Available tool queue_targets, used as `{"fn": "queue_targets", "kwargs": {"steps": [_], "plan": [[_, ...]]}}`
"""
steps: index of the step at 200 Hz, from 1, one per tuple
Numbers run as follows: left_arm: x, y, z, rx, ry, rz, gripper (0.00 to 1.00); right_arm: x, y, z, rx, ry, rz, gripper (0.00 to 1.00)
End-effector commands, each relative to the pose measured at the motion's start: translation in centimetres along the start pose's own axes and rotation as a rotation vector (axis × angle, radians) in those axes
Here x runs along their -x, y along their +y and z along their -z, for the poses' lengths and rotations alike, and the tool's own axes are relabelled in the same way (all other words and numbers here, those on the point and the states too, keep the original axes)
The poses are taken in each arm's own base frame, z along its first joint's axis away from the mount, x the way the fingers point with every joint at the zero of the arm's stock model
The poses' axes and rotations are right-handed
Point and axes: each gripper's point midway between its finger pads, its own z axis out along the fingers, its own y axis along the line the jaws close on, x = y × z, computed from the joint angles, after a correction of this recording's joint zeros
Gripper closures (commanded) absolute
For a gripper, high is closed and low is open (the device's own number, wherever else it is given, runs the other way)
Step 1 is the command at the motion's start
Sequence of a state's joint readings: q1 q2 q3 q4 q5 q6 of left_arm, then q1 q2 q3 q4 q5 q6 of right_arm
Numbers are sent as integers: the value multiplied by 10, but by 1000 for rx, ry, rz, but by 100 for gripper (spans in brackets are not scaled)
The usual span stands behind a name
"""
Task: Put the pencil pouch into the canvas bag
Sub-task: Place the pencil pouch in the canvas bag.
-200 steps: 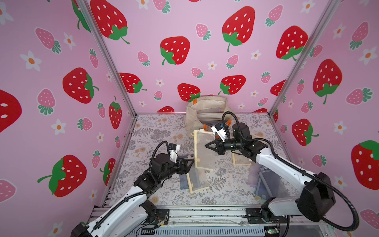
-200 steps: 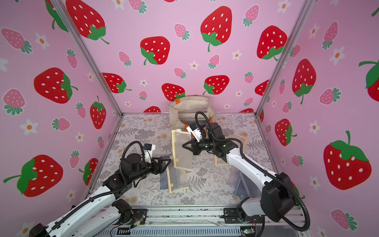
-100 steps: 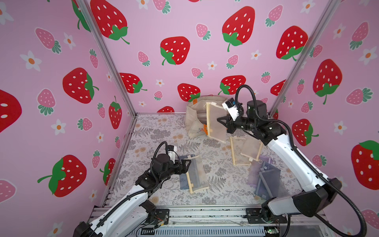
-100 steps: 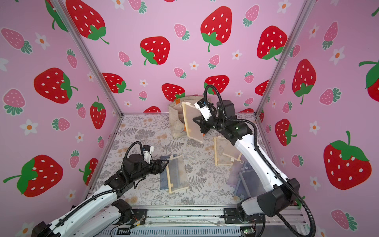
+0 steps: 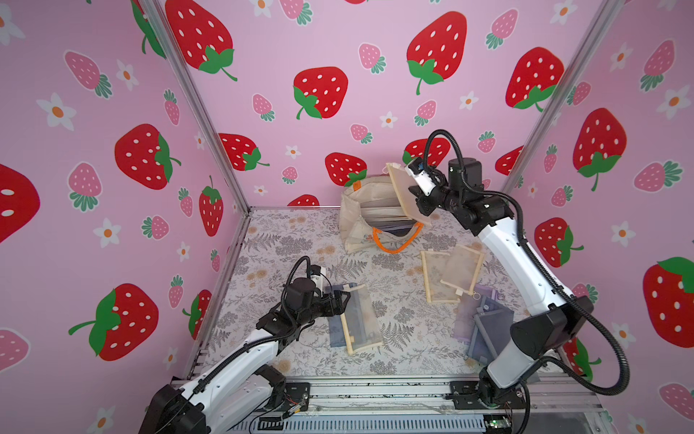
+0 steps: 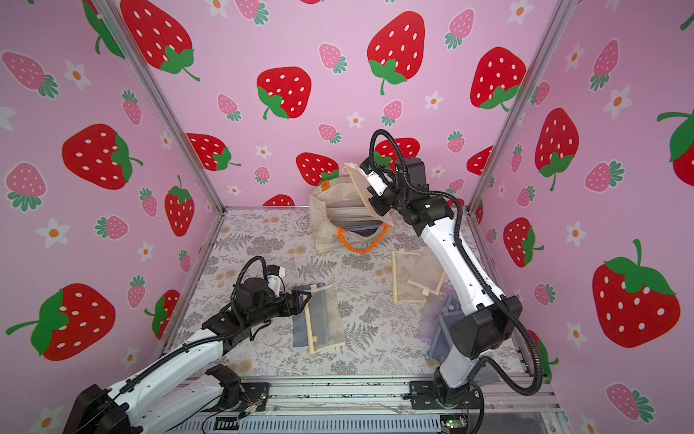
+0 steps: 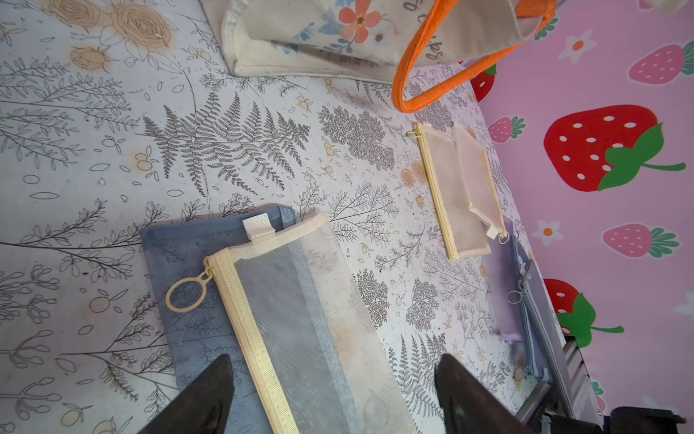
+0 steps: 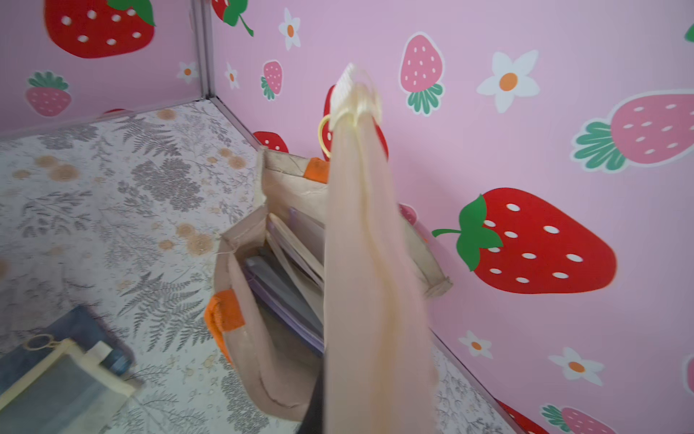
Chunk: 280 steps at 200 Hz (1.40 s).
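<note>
My right gripper is above the bag's opening [image 5: 380, 208] [image 8: 297, 262]. Next, it needs to bring the upright pencil pouch down through the opening, beside the pouches standing inside, and release it there.
The cream canvas bag [image 5: 356, 221] [image 6: 326, 221] with orange handles stands at the back wall, mouth open, several flat pouches inside [image 8: 289, 278]. My right gripper [image 5: 417, 201] [image 6: 376, 206] is shut on a cream mesh pencil pouch [image 5: 402, 189] [image 6: 361, 189] [image 8: 370, 270], held upright just above the bag's mouth. In the right wrist view the pouch hides the jaws except one dark finger [image 8: 313, 411]. My left gripper [image 5: 343, 302] [image 6: 305, 300] [image 7: 334, 394] is open, low over another cream mesh pouch [image 7: 300, 319] that lies on a blue one [image 7: 176, 255].
Two cream mesh pouches [image 5: 448, 274] [image 6: 411, 276] overlap on the floral mat right of centre. Purple and grey pouches [image 5: 484, 323] lie near the right arm's base. The bag's orange handle [image 5: 394, 244] droops onto the mat. Pink walls close three sides.
My right arm has lifted the cream pouch off the middle of the mat and carried it back, up over the bag's mouth. The left gripper has stayed open by the front pouches.
</note>
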<state>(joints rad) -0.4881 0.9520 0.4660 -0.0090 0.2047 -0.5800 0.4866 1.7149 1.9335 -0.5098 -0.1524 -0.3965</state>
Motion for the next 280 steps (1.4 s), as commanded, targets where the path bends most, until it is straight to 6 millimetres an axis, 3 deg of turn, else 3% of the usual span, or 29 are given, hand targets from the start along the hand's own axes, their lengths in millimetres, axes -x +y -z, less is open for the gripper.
{"fn": "queue_targets", "kwargs": {"steps": [1, 23, 99, 168, 229, 280], "plan": [[4, -1, -4, -21, -9, 7, 14, -7, -27, -15, -115, 57, 134, 100], [6, 0, -10, -28, -3, 19, 14, -14, -29, -36, -118, 69, 206, 100], [7, 6, -22, -26, 12, 38, 14, -46, -7, -105, -24, 90, 375, 100], [6, 6, -29, -38, 23, 54, 15, -58, 26, -130, 84, 99, 407, 100], [5, 10, -24, -29, 14, 62, 15, -76, 51, -164, 92, 181, 502, 100], [9, 13, -19, -25, -2, 65, 15, -90, 61, -166, 132, 219, 511, 100]]}}
